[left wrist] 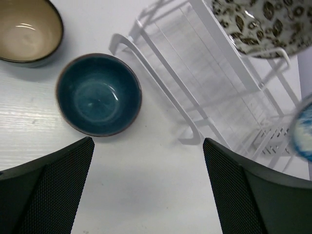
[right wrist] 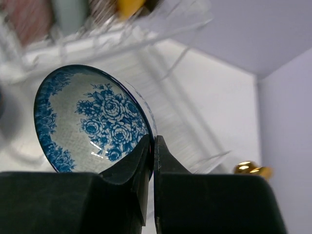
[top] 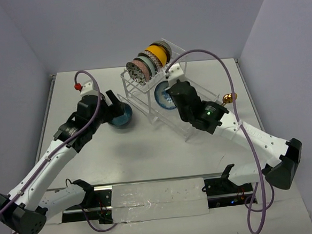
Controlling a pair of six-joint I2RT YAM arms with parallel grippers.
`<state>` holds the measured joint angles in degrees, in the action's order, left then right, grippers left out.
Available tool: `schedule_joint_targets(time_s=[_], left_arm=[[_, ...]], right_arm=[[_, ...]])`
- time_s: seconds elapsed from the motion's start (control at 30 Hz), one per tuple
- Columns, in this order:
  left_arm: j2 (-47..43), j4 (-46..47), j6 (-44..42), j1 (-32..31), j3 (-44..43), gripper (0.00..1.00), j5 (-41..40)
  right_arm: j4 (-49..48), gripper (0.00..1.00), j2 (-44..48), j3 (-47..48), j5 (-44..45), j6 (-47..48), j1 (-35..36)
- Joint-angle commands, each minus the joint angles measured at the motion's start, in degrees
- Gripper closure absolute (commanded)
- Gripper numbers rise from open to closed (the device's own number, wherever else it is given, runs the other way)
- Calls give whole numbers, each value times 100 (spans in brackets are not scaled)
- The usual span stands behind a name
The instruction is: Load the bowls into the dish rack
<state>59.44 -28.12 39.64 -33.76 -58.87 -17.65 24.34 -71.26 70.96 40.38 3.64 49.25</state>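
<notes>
Bowls fill the rest of the upper shelf. I will lift my right gripper outward and over the upper shelf's empty end (right wrist: 181, 15), then let go of the blue-patterned bowl (right wrist: 92, 122) on edge there.
The dish rack (top: 144, 96) stands at the back middle of the table. Several bowls stand on edge in its upper shelf, among them a speckled one (top: 138, 70) and a yellow one (top: 158, 53). My right gripper (right wrist: 153, 142) is shut on the rim of a blue-patterned bowl (right wrist: 92, 122), held on edge at the rack's lower tier (top: 162, 95). My left gripper (left wrist: 147, 146) is open and empty above the table, just near of a dark blue bowl (left wrist: 99, 94) that sits left of the rack (left wrist: 195, 78). A brown bowl with cream inside (left wrist: 27, 29) sits beyond it.
A gold spoon (top: 229, 97) lies right of the rack, also in the right wrist view (right wrist: 251, 169). The speckled bowl (left wrist: 258, 24) overhangs the rack's left end. Grey walls close the table at back and sides.
</notes>
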Motion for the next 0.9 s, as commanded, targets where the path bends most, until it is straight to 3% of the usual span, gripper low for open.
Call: schedule_joint_targets(time_s=[0.0, 0.1, 0.33, 0.67, 0.87], left_arm=[[-178, 79, -306, 675, -63, 1, 885], [-301, -61, -509, 1115, -54, 1, 1008], [-617, -19, -975, 1810, 297, 1, 1071], [-600, 210, -1116, 2250, 745, 1, 1299], [-574, 210, -1143, 2312, 833, 1, 1299]], right_arm=[[-1778, 100, 96, 690, 1393, 1374, -301], [-3226, 100, -167, 822, 1412, 2655, -670], [-4857, 100, -1029, 1762, 630, 3836, -1391], [-5115, 100, -2989, 3599, -65, 4444, -1893], [-4755, 100, -3552, 3899, -512, 4207, -2042]])
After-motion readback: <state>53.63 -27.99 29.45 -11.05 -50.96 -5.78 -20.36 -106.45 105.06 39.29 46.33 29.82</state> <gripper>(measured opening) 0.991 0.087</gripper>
